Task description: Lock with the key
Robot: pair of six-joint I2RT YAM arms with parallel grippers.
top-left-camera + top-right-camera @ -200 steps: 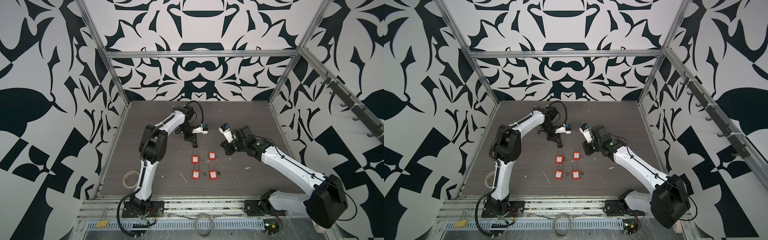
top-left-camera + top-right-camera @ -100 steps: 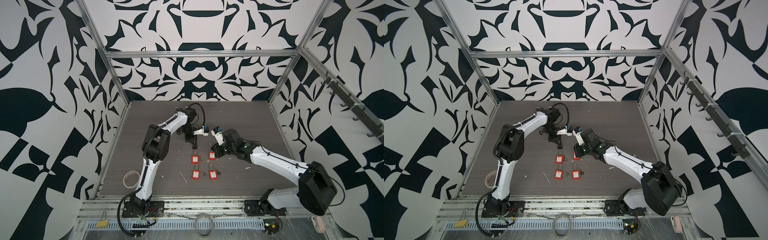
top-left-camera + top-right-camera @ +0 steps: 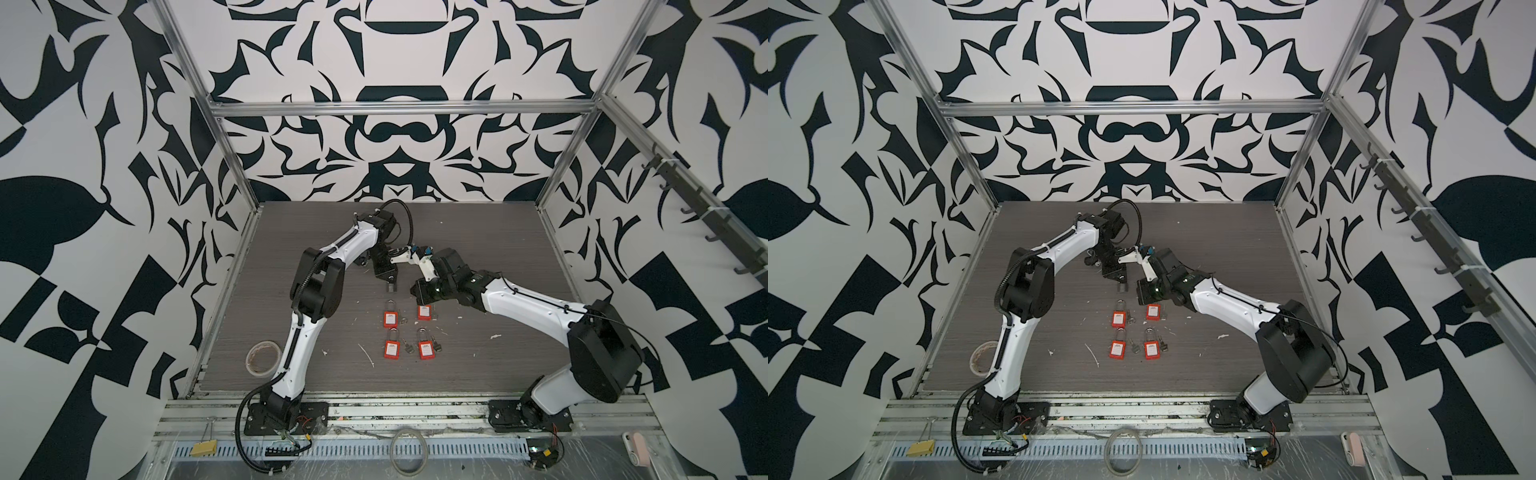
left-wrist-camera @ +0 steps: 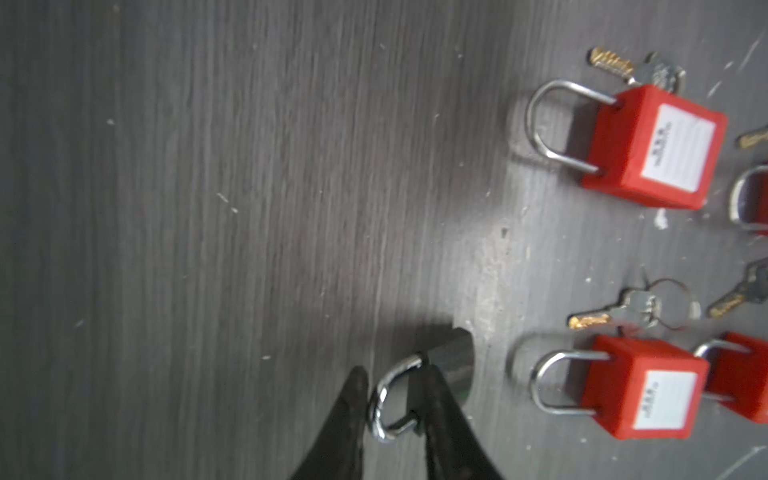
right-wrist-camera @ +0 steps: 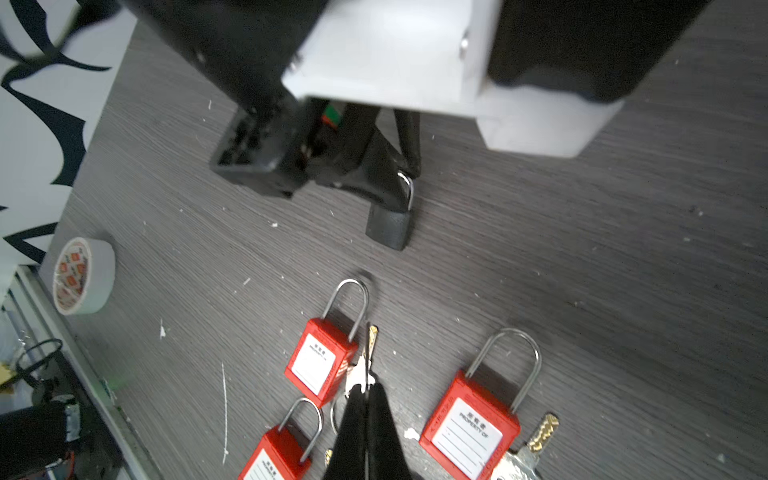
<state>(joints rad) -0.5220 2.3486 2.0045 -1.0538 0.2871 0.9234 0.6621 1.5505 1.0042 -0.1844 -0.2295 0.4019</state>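
The bare tabletop beside the dark padlock (image 3: 391,286) is clear of locks, so the robot's right gripper will edge outward toward the padlock, go down to that spot and let go of the key.
A small dark padlock (image 4: 453,361) with a steel shackle (image 4: 380,399) sits under my left gripper (image 4: 392,370). The jaws stand slightly apart, one on each side of the shackle, one finger (image 4: 357,399) touching its curve. In the right wrist view the padlock (image 5: 390,228) seems to rest upright on the table. My right gripper (image 5: 368,390) is shut on a thin key seen edge-on, a brass-bladed key (image 5: 368,361) with a ring lying on the table below it. In a top view the right gripper (image 3: 419,291) hovers just right of the padlock (image 3: 391,286).
Several red padlocks (image 3: 390,318) (image 3: 427,350) lie in a square grid on the dark table (image 3: 498,257), each with a loose key (image 4: 611,316) beside it. The right gripper hangs over the far right one (image 3: 424,311). A tape roll (image 3: 262,358) lies front left.
My right arm has swung left and lower with the key, close to the left gripper. The left gripper has sunk a little, and its jaws have parted around the shackle.
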